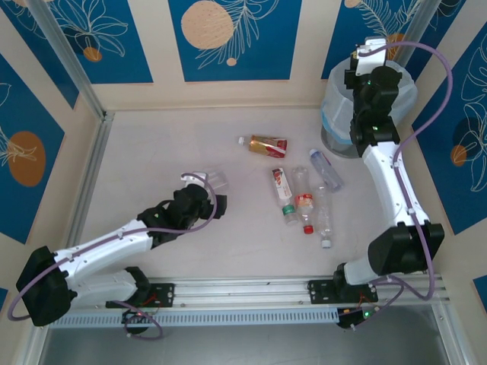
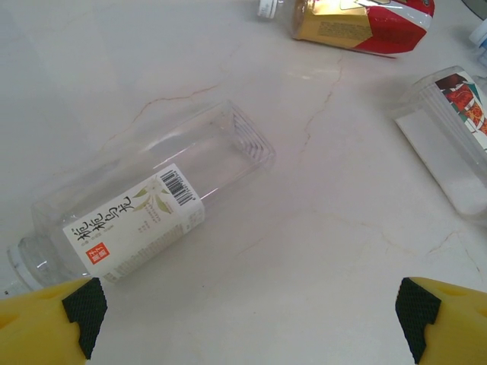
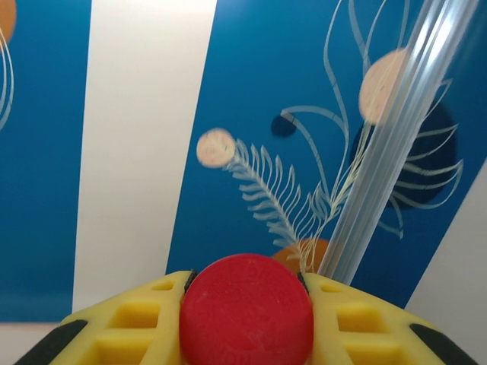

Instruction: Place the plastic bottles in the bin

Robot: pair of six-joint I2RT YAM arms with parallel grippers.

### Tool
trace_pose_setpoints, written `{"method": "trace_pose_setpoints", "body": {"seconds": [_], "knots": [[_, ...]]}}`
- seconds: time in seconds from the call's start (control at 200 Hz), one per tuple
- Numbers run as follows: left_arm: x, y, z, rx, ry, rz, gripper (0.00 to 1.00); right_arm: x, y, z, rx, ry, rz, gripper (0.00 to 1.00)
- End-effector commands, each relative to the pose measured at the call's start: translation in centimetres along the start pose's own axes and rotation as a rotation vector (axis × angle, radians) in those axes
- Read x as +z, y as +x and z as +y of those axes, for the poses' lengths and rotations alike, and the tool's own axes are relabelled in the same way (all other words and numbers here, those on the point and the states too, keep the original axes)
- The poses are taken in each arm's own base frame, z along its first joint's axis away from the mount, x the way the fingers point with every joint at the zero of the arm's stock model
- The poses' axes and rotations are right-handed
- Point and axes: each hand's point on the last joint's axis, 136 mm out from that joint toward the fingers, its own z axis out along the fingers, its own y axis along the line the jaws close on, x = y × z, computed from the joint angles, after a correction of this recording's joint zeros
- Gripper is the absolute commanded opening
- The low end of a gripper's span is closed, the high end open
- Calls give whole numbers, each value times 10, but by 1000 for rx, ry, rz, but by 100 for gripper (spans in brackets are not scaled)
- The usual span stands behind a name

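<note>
The red-capped bottle should be released into the bin next. The opening of the bag-lined bin (image 1: 332,118) is below my right gripper, so the gripper should tilt downward and lower toward it to let go.
My left gripper (image 2: 251,319) is open and low over the table, and its yellow fingers (image 2: 53,315) hold nothing. Just ahead and to its left lies a clear bottle with a white label (image 2: 144,217), also seen on the table (image 1: 216,181) beside the left gripper (image 1: 207,196). Raised over the bag-lined grey bin (image 1: 332,118), my right gripper (image 1: 364,57) is shut on a bottle with a red cap (image 3: 246,312). Its body is hidden behind the cap. Several more bottles lie mid-table: a gold-and-red one (image 1: 266,144), a blue-tinted one (image 1: 326,169) and a red-and-white one (image 1: 282,188).
Two further bottles, one red-capped (image 1: 305,204) and one white-capped (image 1: 324,222), lie near the right arm's base. Blue patterned walls enclose the table on three sides. A metal rail (image 1: 243,293) runs along the near edge.
</note>
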Motion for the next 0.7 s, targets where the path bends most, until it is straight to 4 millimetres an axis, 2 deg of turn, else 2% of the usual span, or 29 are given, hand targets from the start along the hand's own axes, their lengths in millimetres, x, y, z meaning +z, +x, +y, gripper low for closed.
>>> {"method": "trace_pose_setpoints", "body": {"seconds": [0.0, 0.175, 0.345, 0.55, 0.695], "knots": [[-2, -10, 6, -47, -22, -49, 99, 2, -3, -11, -11, 50, 16, 0], [0, -13, 2, -88, -1, -69, 99, 17, 44, -2, -55, 54, 143, 0], [1, -11, 6, -110, -11, -75, 99, 27, 81, 5, -52, 30, 281, 0], [1, -8, 4, -138, 8, -82, 99, 40, 107, -5, -2, 26, 403, 2], [2, -6, 9, -157, -15, -79, 99, 48, 122, -13, 44, 31, 483, 13]]}}
